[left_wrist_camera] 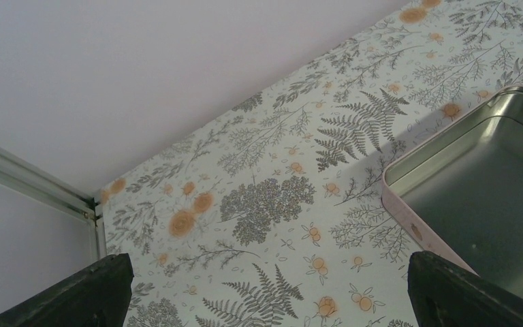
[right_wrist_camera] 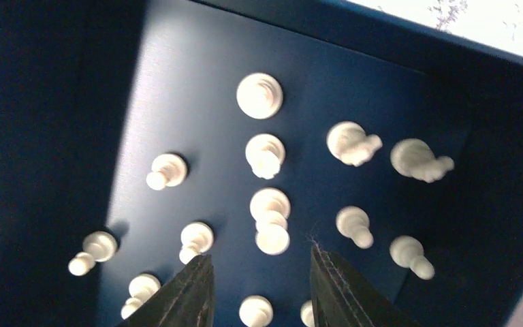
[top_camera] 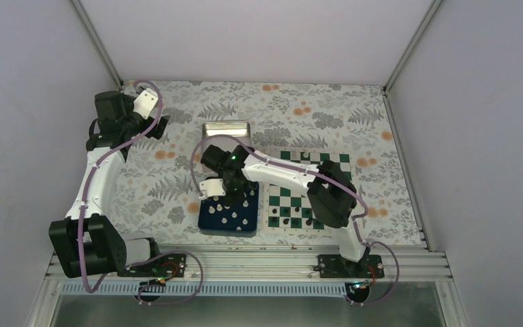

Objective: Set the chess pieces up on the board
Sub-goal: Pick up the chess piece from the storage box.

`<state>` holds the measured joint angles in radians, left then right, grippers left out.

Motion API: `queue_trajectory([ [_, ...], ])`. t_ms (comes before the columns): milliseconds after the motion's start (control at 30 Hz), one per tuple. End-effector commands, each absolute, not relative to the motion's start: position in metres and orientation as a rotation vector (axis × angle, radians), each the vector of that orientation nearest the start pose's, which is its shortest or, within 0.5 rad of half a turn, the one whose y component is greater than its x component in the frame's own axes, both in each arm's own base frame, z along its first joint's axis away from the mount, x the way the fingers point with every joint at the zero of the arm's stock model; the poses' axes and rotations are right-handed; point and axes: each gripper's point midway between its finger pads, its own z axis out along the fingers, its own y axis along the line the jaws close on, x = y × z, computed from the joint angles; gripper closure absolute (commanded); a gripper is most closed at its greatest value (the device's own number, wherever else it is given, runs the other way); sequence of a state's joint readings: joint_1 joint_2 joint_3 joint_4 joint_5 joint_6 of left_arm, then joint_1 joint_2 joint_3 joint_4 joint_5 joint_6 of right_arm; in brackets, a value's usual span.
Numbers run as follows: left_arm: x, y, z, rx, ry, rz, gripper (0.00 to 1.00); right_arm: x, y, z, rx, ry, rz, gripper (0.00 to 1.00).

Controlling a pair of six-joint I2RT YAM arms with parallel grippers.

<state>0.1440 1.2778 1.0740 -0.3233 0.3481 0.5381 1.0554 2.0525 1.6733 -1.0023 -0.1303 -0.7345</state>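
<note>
The robot's right gripper should go down with its open fingers around the body of the tall white piece and close, because the piece's head faces the gap between them.
Several small white chess pieces (right_wrist_camera: 270, 221) stand upright on the floor of a dark blue tray (right_wrist_camera: 177, 82), left of the board in the top view. My right gripper (right_wrist_camera: 260, 255) hangs low over them, open, with nothing between its fingers. A tall white piece stands just past the fingertips. The green-and-white board (top_camera: 277, 202) lies right of the tray (top_camera: 208, 223), partly under my right arm, with small black figures (top_camera: 293, 219) along its near rows. My left gripper (left_wrist_camera: 269, 262) is wide open and empty, over the floral table at the far left (top_camera: 155, 125).
A shiny metal tin (left_wrist_camera: 490, 177) stands behind the tray (top_camera: 226, 129), close to the right of my left gripper. White walls and metal frame rails (left_wrist_camera: 34, 184) enclose the floral table. My right arm stretches across the board's middle.
</note>
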Motion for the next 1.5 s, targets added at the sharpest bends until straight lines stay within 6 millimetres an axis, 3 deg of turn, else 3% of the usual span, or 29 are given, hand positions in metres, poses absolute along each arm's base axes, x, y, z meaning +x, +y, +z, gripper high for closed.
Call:
queue_trajectory([
  [0, 0.402, 0.001, 0.261, 0.599, 1.952, 0.067, 0.0, 0.18, 0.404, 0.061, -2.36, 1.828, 0.3, 0.63],
  [1000, 0.401, 0.004, 0.253, 0.598, 1.953, 0.08, 0.0, 0.193, 0.398, 0.034, -2.374, 1.856, 0.213, 0.66],
  [1133, 0.401, 0.005, 0.252, 0.6, 1.955, 0.08, 0.0, 0.195, 0.399, 0.035, -2.366, 1.857, 0.214, 0.72],
  [1333, 0.401, 0.005, 0.25, 0.599, 1.958, 0.074, 0.0, 0.196, 0.399, 0.038, -2.362, 1.859, 0.212, 0.95],
  [1467, 0.401, 0.005, 0.25, 0.6, 1.957, 0.071, 0.0, 0.195, 0.399, 0.054, -2.341, 1.855, 0.227, 0.96],
])
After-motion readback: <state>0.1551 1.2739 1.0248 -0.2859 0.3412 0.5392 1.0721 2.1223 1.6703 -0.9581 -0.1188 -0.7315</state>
